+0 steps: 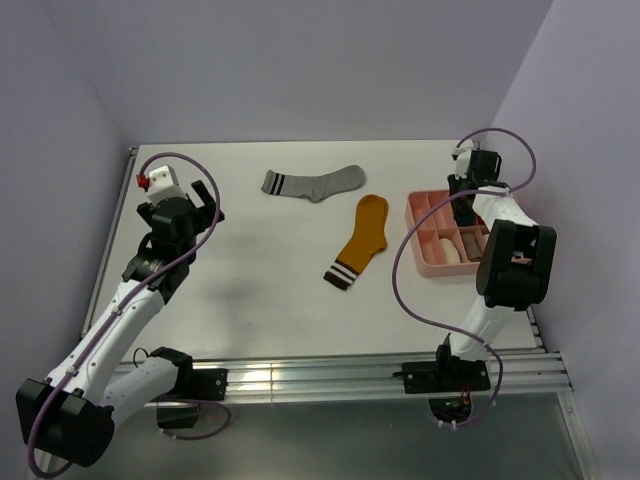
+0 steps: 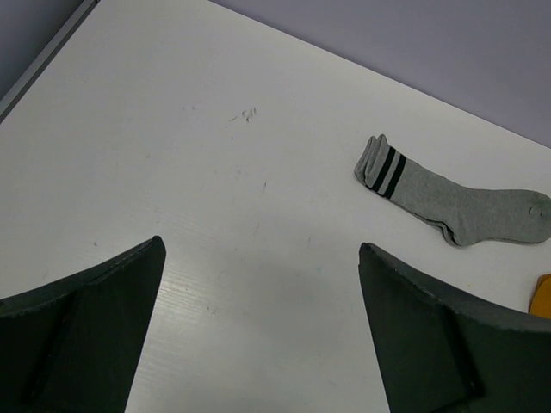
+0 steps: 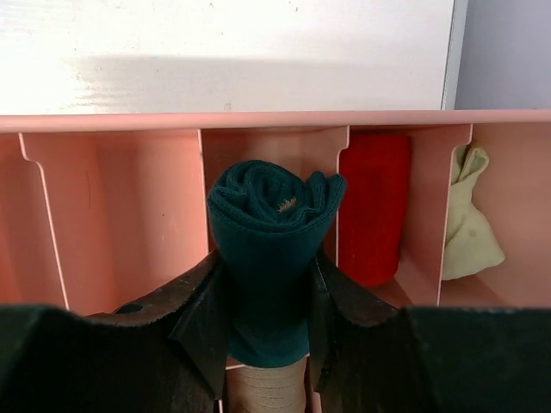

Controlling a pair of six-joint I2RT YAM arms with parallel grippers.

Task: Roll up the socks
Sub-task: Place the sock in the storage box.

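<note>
The roll of the teal sock [image 3: 271, 219] still hangs over the tray's section [image 3: 274, 148] beside the red bundle. Next, my right gripper lowers into that section and releases it.
In the right wrist view a dark teal sock [image 3: 271, 219], rolled into a tight bundle, sits between the fingers of my right gripper [image 3: 267, 284], which is shut on it. The roll hangs over a middle compartment of the pink tray [image 3: 112, 215]. A grey sock [image 1: 313, 182] with dark cuff stripes lies flat at the back middle of the table. The mustard sock [image 1: 362, 240] with a striped cuff lies flat near the centre. My left gripper [image 1: 205, 210] hovers over the left of the table, open and holding nothing. In its wrist view the left gripper [image 2: 258, 245] faces bare table, with the grey sock [image 2: 448, 198] off to the right.
The pink tray [image 1: 414, 235] stands at the right of the table under my right gripper [image 1: 463, 205]. It holds a red bundle [image 3: 374, 206], a cream bundle [image 3: 469, 224] and a beige roll [image 3: 267, 391] below the teal one. Purple walls close in the table.
</note>
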